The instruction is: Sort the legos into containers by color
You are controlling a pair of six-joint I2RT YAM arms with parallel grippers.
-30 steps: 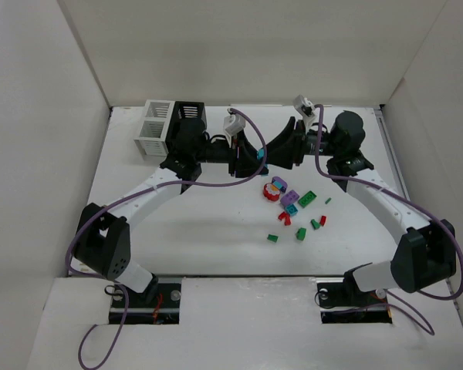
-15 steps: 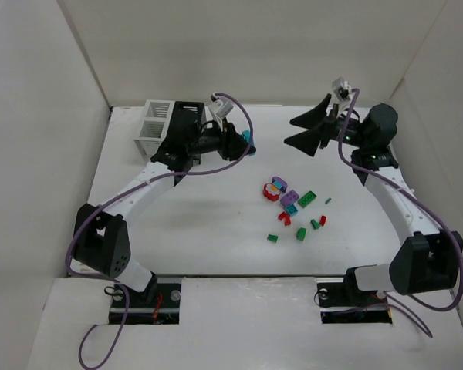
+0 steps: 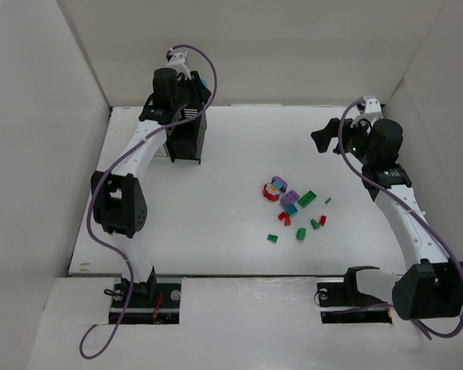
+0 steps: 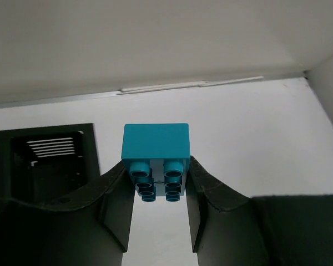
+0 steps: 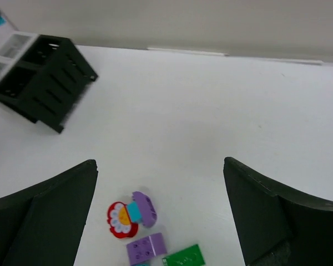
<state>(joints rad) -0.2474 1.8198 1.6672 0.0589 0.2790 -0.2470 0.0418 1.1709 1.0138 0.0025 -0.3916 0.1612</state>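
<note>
Before opening, I need to lower my left gripper and shift to the left in the wrist view, over the black container's far section (image 3: pixel 192 112) (image 4: pixel 50 164), because the brick hangs beside it.
My left gripper (image 3: pixel 204 83) is raised at the back left, shut on a teal lego brick (image 4: pixel 155 144) whose studs face the camera. In the left wrist view the black container (image 4: pixel 44 160) lies below and to the left of that brick. From above, the black container (image 3: pixel 190 132) stands right under the left wrist; the white container (image 5: pixel 10 47) shows only as a sliver behind it. My right gripper (image 3: pixel 329 135) hangs open and empty at the back right, above the table. The loose legos (image 3: pixel 293 204) lie mid-table: a red flower piece (image 5: pixel 119 220), purple bricks (image 5: pixel 147 246), a green plate (image 5: pixel 183 257).
White walls close in the table on the left, back and right. A metal strip (image 4: pixel 188 86) runs along the foot of the back wall. Both arm bases sit at the near edge, with purple cables looping off each arm.
My left arm has swung up and back to the left with the teal brick, ending over the containers. The right gripper has opened wide and drawn back to the right.
</note>
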